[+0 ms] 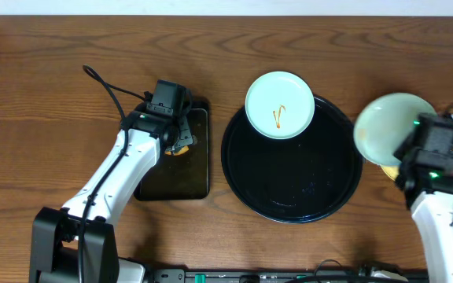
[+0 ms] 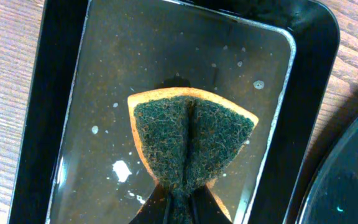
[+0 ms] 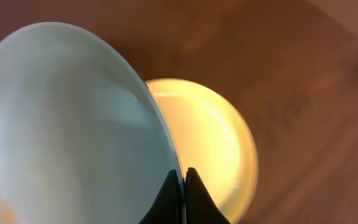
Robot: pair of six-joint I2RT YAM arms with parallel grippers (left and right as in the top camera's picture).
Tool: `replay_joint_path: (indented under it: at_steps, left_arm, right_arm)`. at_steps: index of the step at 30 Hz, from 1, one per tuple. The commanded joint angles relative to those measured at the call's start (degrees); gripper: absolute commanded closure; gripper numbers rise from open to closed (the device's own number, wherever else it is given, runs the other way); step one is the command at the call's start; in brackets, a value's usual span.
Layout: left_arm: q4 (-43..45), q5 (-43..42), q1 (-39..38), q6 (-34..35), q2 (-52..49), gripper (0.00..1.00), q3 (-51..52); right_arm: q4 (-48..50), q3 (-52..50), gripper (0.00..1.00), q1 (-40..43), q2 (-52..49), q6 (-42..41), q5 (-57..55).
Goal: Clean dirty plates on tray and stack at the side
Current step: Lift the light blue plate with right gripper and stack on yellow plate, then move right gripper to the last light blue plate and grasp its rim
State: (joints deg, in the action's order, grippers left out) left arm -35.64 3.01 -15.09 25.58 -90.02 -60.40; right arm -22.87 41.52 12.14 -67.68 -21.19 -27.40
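My right gripper will next move the second mint-green plate away from the round tray [image 1: 246,169] and down onto the pale yellow plate [image 1: 393,170], because it hangs off-center toward that tray.
A mint-green plate [image 1: 280,104] with an orange-brown smear rests on the far rim of the round black tray [image 1: 246,169]. My right gripper [image 3: 183,177] is shut on the rim of a second mint-green plate [image 1: 388,126] [image 3: 67,124], holding it tilted to the right of the tray, above the pale yellow plate [image 3: 213,143] that lies on the wooden tabletop [image 1: 46,94]. My left gripper [image 2: 182,208] is shut on a folded sponge [image 2: 191,143], orange with a dark green scrub face, over the rectangular black tray [image 1: 175,181].
The rectangular black tray [image 2: 166,68] holds a film of water with white specks. The round tray's edge [image 2: 347,180] shows at the right of the left wrist view. Arm cables run near the table's front edge.
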Motion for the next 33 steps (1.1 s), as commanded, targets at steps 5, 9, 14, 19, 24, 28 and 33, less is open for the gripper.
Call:
replay_joint_path:
  at_steps: [5, 9, 14, 19, 24, 28, 33]
  left_arm:
    - [-0.2, 0.5, 0.3, -0.5, -0.5, 0.92, 0.2]
    - [-0.2, 0.5, 0.3, -0.5, -0.5, 0.92, 0.2]
    - [-0.2, 0.5, 0.3, -0.4, -0.5, 0.92, 0.2]
    - [-0.2, 0.5, 0.3, -0.3, -0.5, 0.92, 0.2]
    - [-0.1, 0.5, 0.3, -0.3, -0.5, 0.92, 0.2]
    - [-0.2, 0.5, 0.3, -0.3, -0.5, 0.92, 0.2]
    - [-0.2, 0.5, 0.3, -0.3, -0.5, 0.92, 0.2]
  right_arm:
    - [0.2, 0.9, 0.99, 11.0, -6.5, -4.1, 3.3]
    - [1.4, 0.9, 0.99, 13.0, -10.8, -4.1, 3.9]
    - [1.0, 0.9, 0.77, 13.3, -12.3, -4.1, 3.9]
    - [5.3, 0.9, 0.58, 13.2, -10.6, 2.8, 14.7]
    - [12.3, 2.3, 0.54, 9.9, -8.8, 8.8, 45.2]
    - [9.5, 7.0, 0.5, 3.1, -8.8, 9.7, 49.9]
    - [3.3, 15.1, 0.42, -6.5, -10.8, 13.6, 43.7]
